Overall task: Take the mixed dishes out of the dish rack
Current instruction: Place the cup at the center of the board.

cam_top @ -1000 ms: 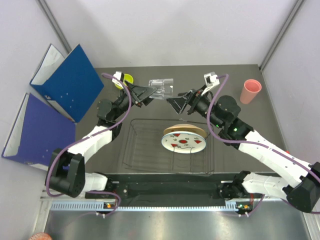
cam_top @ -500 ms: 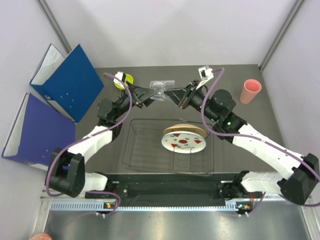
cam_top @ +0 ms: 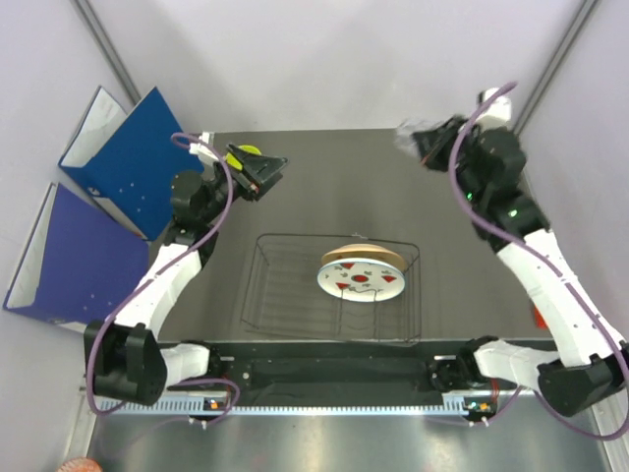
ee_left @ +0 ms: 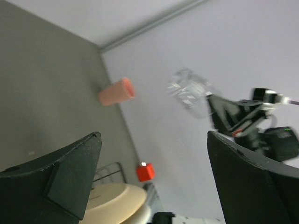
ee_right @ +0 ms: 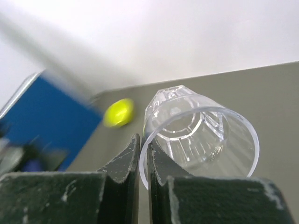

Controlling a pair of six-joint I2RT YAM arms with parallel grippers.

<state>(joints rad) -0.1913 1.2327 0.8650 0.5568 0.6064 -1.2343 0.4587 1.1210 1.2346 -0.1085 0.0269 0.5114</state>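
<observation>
I will next move my right gripper down toward the right in the top view and let go of the tumbler beside the pink cup, since the tabletop is bare there.
My right gripper (ee_right: 144,150) is shut on the rim of the clear glass tumbler (ee_right: 202,133), one finger inside and one outside. It holds the tumbler in the air at the back right (cam_top: 409,139), blurred in the top view. My left gripper (cam_top: 261,174) stands wide open and empty at the back left, beside the lime-green bowl (cam_top: 242,153). The black wire dish rack (cam_top: 270,295) holds a white plate with red marks (cam_top: 361,280) and a tan plate (cam_top: 362,256) behind it. The pink cup (ee_left: 117,92) stands on the table in the left wrist view; the right arm hides it from above.
Two blue ring binders (cam_top: 138,162) stand at the left edge of the table. A small orange-red block (ee_left: 145,171) lies near the right side. Grey walls close in the table at the back and on both sides.
The left gripper opened, let go of the tumbler and drew back to the left. The right gripper shut on the tumbler's rim and swung it up toward the back right.
</observation>
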